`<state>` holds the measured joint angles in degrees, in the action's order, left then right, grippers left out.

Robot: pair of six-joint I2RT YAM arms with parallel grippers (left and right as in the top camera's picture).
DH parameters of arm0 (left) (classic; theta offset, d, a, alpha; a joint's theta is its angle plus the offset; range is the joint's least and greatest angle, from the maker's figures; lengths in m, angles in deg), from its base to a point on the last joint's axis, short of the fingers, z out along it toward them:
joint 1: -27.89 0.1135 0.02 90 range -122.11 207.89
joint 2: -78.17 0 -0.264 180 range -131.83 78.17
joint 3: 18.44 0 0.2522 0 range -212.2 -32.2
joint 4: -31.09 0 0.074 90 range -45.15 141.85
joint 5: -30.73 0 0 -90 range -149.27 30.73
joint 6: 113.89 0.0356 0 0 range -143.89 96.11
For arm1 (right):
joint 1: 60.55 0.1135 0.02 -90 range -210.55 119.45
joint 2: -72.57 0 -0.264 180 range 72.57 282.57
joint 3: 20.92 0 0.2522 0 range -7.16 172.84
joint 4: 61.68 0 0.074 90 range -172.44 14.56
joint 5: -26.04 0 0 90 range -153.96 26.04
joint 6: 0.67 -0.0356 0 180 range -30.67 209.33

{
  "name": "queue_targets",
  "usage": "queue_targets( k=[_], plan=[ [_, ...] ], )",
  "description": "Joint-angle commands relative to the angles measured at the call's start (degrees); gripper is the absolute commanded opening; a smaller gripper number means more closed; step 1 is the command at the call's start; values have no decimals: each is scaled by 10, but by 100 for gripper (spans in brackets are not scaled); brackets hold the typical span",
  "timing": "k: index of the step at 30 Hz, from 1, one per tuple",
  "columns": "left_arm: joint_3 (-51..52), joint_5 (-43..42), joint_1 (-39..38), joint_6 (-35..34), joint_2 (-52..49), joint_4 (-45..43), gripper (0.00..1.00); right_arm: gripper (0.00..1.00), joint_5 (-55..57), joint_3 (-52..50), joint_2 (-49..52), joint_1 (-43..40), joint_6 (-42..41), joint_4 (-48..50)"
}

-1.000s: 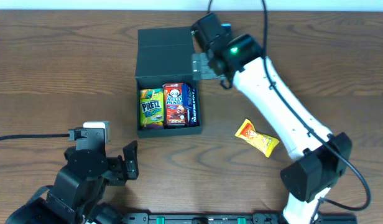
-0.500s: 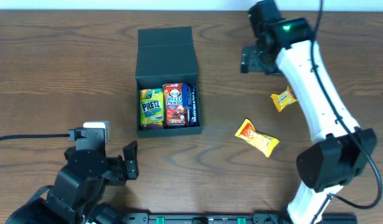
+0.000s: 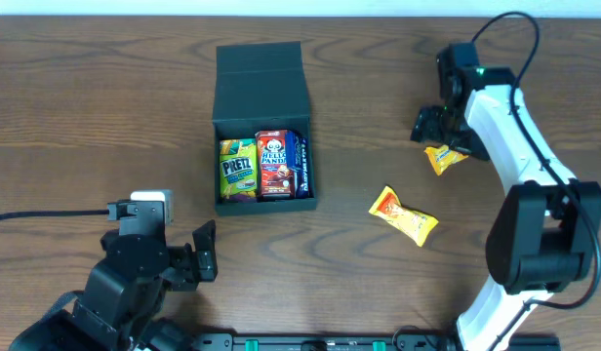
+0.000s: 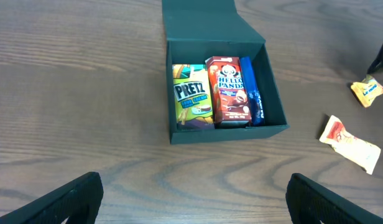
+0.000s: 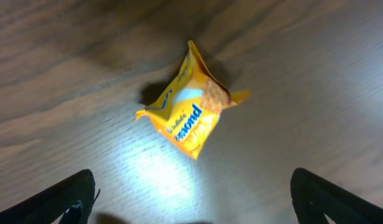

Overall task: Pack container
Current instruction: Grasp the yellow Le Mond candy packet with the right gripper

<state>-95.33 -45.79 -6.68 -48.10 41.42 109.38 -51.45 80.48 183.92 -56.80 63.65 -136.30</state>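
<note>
The yellow snack packet below lies slanted, so next my right gripper needs to turn the open fingers to match and lower them around its middle (image 3: 443, 158) (image 5: 190, 109).
The dark teal-black container (image 3: 263, 93) stands open at the table's back middle, its flap lid lying back; it also shows in the left wrist view (image 4: 204, 37). Inside lie a Pretz packet (image 3: 238, 168), a Hello Panda box (image 3: 276, 163) and a blue packet (image 3: 300, 162). A small yellow snack packet (image 3: 445, 157) lies on the table at the right, also in the right wrist view (image 5: 190, 119). My right gripper (image 3: 435, 127) is open and empty just above and behind it. An orange packet (image 3: 403, 215) lies nearer the front. My left gripper (image 3: 188, 261) is open and empty at the front left.
The wooden table (image 3: 86, 117) runs to a pale wall edge at the back. A black cable (image 3: 37, 216) trails left from the left arm. The right arm's white links (image 3: 515, 127) stretch along the right side.
My right arm has swung right, away from the container, and come down over the small yellow packet. The left arm has not moved.
</note>
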Motion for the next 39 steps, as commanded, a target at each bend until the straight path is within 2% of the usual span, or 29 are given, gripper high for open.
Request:
queue_targets(
  k=[1,10,14,24,29,35,39],
  plan=[
    [-3,0,0,-6,1,2,95,99,1,-37,-6,-5,58,40],
    [-3,0,0,-7,1,2,95,99,0,-114,-6,-5,198,185],
    [-3,0,0,-6,1,2,95,97,-52,-130,-6,-20,266,227],
    [-3,0,0,-7,1,2,95,95,-146,-141,-6,-69,336,241],
    [-3,0,0,-6,1,2,95,95,-150,-154,-6,-69,372,241],
    [-3,0,0,-7,1,2,95,95,-150,-162,-6,-70,377,249],
    [-3,0,0,-6,1,2,95,90,-150,-162,-2,-70,382,256]
  ],
)
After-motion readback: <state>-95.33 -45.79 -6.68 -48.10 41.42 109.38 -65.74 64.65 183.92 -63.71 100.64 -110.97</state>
